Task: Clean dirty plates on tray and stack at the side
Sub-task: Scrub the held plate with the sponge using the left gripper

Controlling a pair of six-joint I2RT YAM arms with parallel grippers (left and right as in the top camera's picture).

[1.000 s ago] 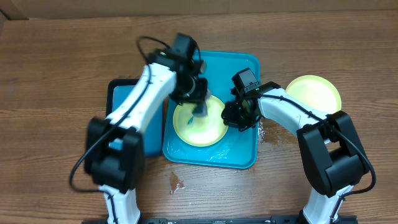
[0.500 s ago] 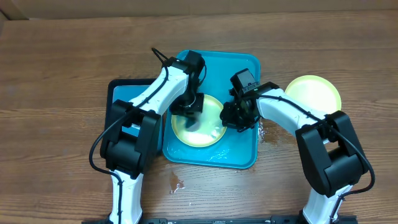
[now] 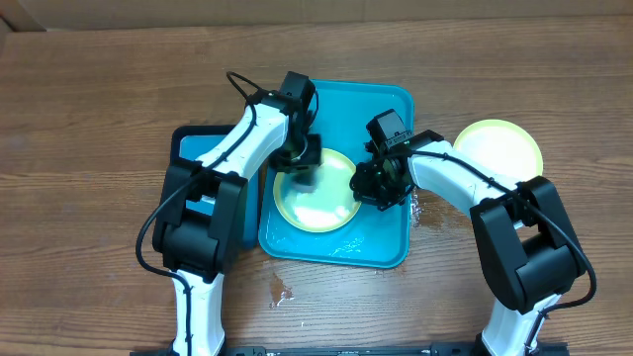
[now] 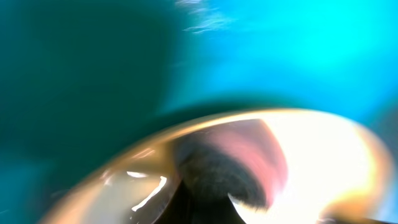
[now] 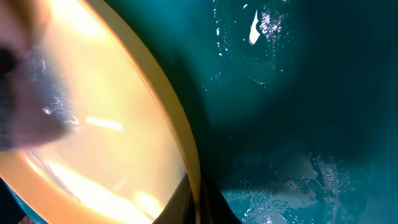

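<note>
The plate looks clean, so my left gripper needs to lift over the smaller blue tray, to its left in the overhead view, and let go of the sponge.
A lime-yellow plate (image 3: 318,205) lies in the wet turquoise tray (image 3: 381,117). My left gripper (image 3: 300,161) is down on the plate's far left part, shut on a dark sponge (image 4: 214,177) that presses on the plate (image 4: 311,155); that view is blurred. At the plate's right edge my right gripper (image 3: 374,186) is shut on the rim, which runs between its jaws (image 5: 194,199) in the right wrist view. The plate's inside (image 5: 93,112) looks glossy and bright. A second lime-yellow plate (image 3: 500,148) rests on the wood tabletop to the right.
A smaller black-rimmed blue tray (image 3: 198,148) sits left of the turquoise tray, mostly under my left arm. Water drops lie on the table in front of the tray (image 3: 282,294) and by its right rim (image 3: 419,210).
My left gripper has brought the sponge down onto the plate, shifting slightly left. The right gripper and the plate stay put.
</note>
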